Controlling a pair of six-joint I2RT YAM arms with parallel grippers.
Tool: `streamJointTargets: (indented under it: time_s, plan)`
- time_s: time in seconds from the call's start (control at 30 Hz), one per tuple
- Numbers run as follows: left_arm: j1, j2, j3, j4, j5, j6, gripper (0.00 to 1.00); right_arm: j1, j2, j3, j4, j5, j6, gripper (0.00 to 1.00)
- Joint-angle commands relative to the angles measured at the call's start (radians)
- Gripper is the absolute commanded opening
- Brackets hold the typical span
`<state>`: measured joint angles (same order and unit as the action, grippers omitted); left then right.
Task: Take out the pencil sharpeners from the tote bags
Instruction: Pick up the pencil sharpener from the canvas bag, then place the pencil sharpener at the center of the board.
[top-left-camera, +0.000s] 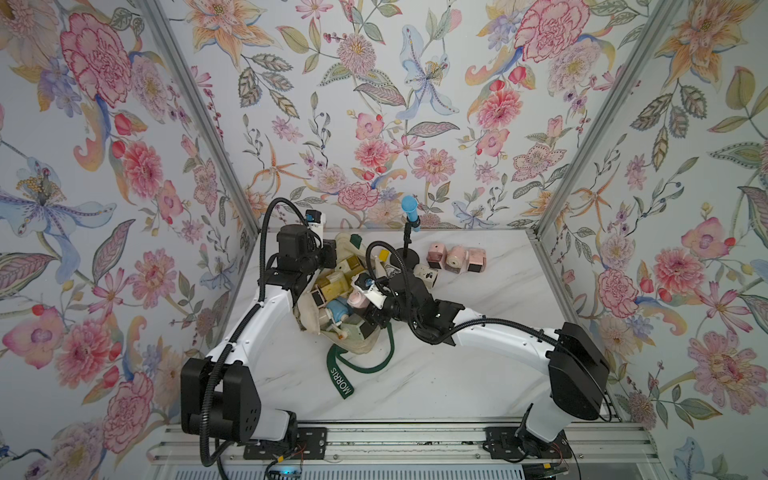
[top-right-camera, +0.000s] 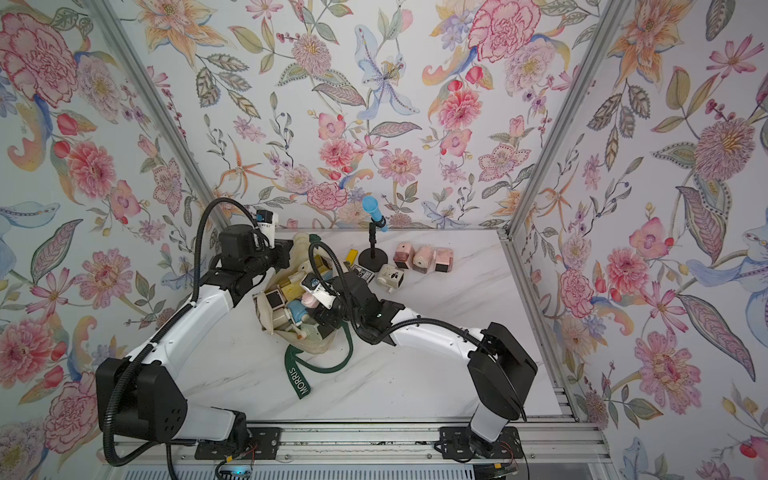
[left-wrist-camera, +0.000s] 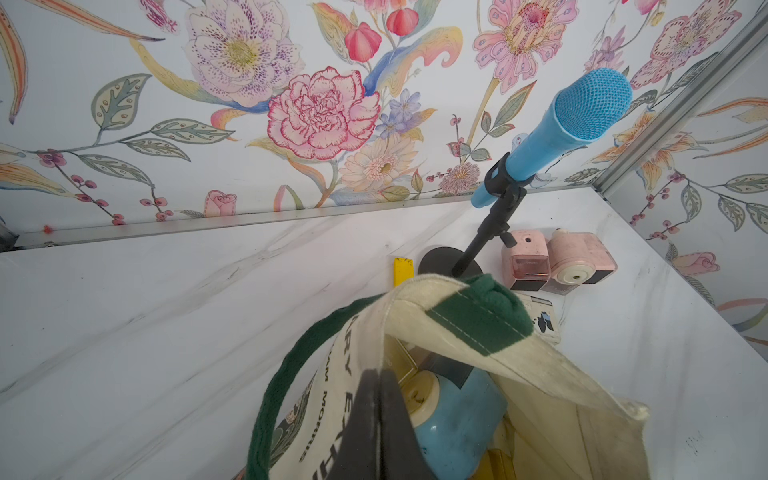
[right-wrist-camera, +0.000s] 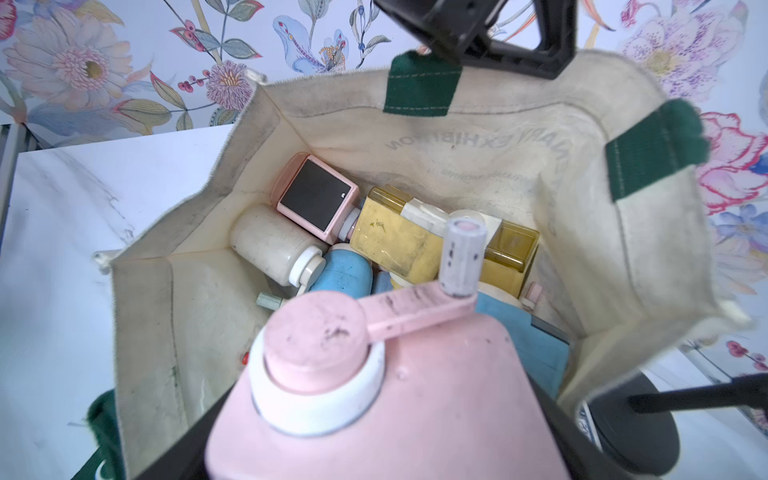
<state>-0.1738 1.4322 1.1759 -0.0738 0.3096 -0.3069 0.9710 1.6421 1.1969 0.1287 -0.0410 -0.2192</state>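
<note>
My right gripper needs to swing outward, away from the bag (top-left-camera: 309, 320), and down to let go on the bare tabletop beside the pink sharpeners, which is outward and below it.
The cream tote bag (top-left-camera: 309, 320) (top-right-camera: 266, 311) lies near the table's middle with its mouth held up. My left gripper (left-wrist-camera: 380, 378) (top-left-camera: 332, 254) is shut on its far rim. My right gripper (right-wrist-camera: 374, 436) (top-left-camera: 365, 306) is at the bag's mouth, shut on a pink pencil sharpener (right-wrist-camera: 374, 395) (top-left-camera: 357, 300) (top-right-camera: 309, 300), crank end showing. More pencil sharpeners fill the bag: pink with a dark drawer (right-wrist-camera: 318, 197), cream (right-wrist-camera: 270, 245), yellow (right-wrist-camera: 390, 245), blue (right-wrist-camera: 343, 272). Three pink ones (top-left-camera: 457, 259) (top-right-camera: 423, 258) and a cream one (top-left-camera: 428, 276) lie on the table at the back right.
A blue microphone (top-left-camera: 410, 212) on a black stand (top-left-camera: 405, 257) rises just behind the bag, close to my right arm. A flat yellow bar (top-right-camera: 353, 254) and a small dark printed box (top-right-camera: 363, 274) lie by its base. The green "MORRIS" strap (top-left-camera: 340, 378) trails toward the front.
</note>
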Motion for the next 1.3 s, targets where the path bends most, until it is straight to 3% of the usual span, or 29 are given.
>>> streamJointTargets:
  time_s: [0.0, 0.2, 0.33, 0.43, 0.6, 0.9, 1.27]
  plan:
    - [0.002, -0.029, 0.011, 0.051, 0.006, -0.001, 0.0, -0.045, -0.109, -0.048, 0.08, -0.047, 0.058, 0.78]
    - [0.002, -0.022, 0.012, 0.049, 0.003, 0.0, 0.0, -0.234, -0.253, -0.16, 0.139, -0.064, 0.217, 0.78]
    - [0.003, -0.027, 0.011, 0.051, 0.002, 0.002, 0.0, -0.448, -0.301, -0.242, 0.224, -0.052, 0.426, 0.78]
    - [0.003, -0.027, 0.011, 0.049, 0.001, 0.002, 0.0, -0.595, -0.273, -0.259, 0.22, -0.045, 0.574, 0.75]
    - [0.003, -0.027, 0.014, 0.046, -0.001, 0.003, 0.0, -0.76, -0.185, -0.229, 0.156, 0.014, 0.687, 0.74]
    - [0.003, -0.03, 0.014, 0.043, -0.004, 0.003, 0.0, -0.94, 0.058, -0.038, -0.027, 0.089, 0.746, 0.71]
    - [0.002, -0.033, 0.013, 0.046, 0.0, -0.001, 0.0, -0.993, 0.29, 0.189, -0.225, 0.165, 0.736, 0.74]
